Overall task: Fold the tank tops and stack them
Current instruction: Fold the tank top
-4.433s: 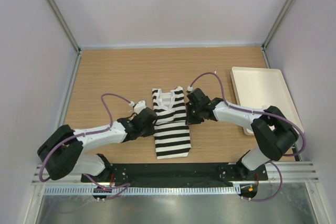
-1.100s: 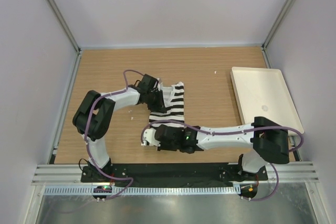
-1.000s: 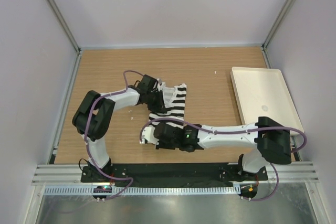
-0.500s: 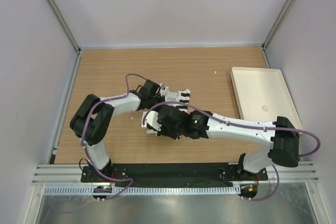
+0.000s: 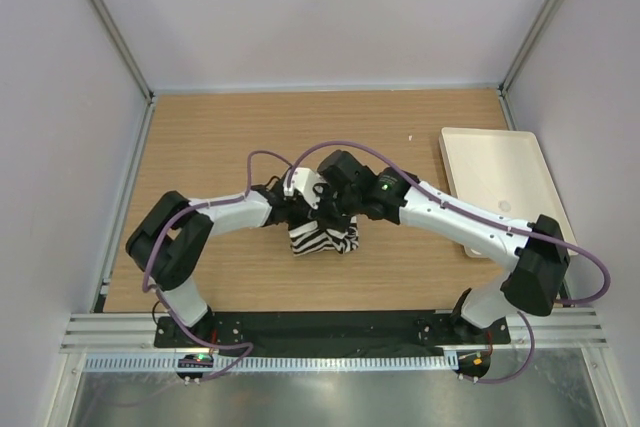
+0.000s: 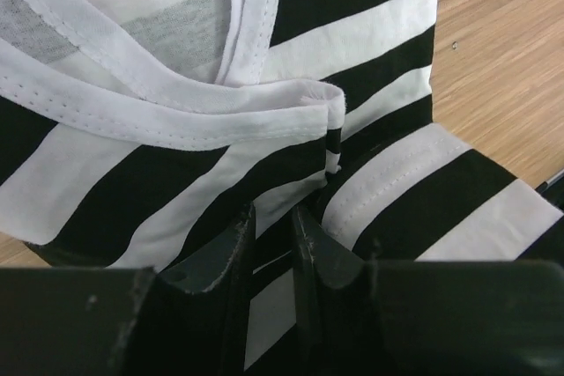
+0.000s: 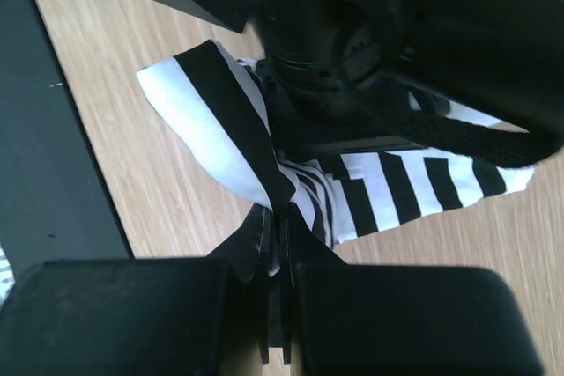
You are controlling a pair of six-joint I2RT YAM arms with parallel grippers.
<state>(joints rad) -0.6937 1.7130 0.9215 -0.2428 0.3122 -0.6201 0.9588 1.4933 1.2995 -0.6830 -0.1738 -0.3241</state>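
Next, my right gripper moves outward and down to let go of the tank top's thin edge over its far striped part (image 7: 425,186). That cloth lies below and outward of my gripper.
The black-and-white striped tank top (image 5: 324,239) lies bunched and doubled over at the middle of the table, held by the right gripper as the left one lets go. My left gripper (image 5: 292,215) is opening on a fold of striped cloth next to the white trim (image 6: 176,121); the jaws release the cloth (image 6: 273,222). My right gripper (image 5: 323,209) sits right beside it, shut on a thin edge of the tank top (image 7: 275,217), with a striped corner (image 7: 211,121) sticking up to its left. The left gripper's black body (image 7: 335,68) looms close in the right wrist view. Only one tank top shows.
A plain white rectangular tray (image 5: 500,187) stands at the right side of the table, under the right forearm's far edge. The wooden table (image 5: 200,137) is walled by pale panels on three sides. A black mounting rail (image 5: 320,332) runs along the near edge.
My right gripper has lifted part of the tank top up off the table, bunching the cloth. The left gripper has shifted right and closer to the near edge, now letting go of the tank top.
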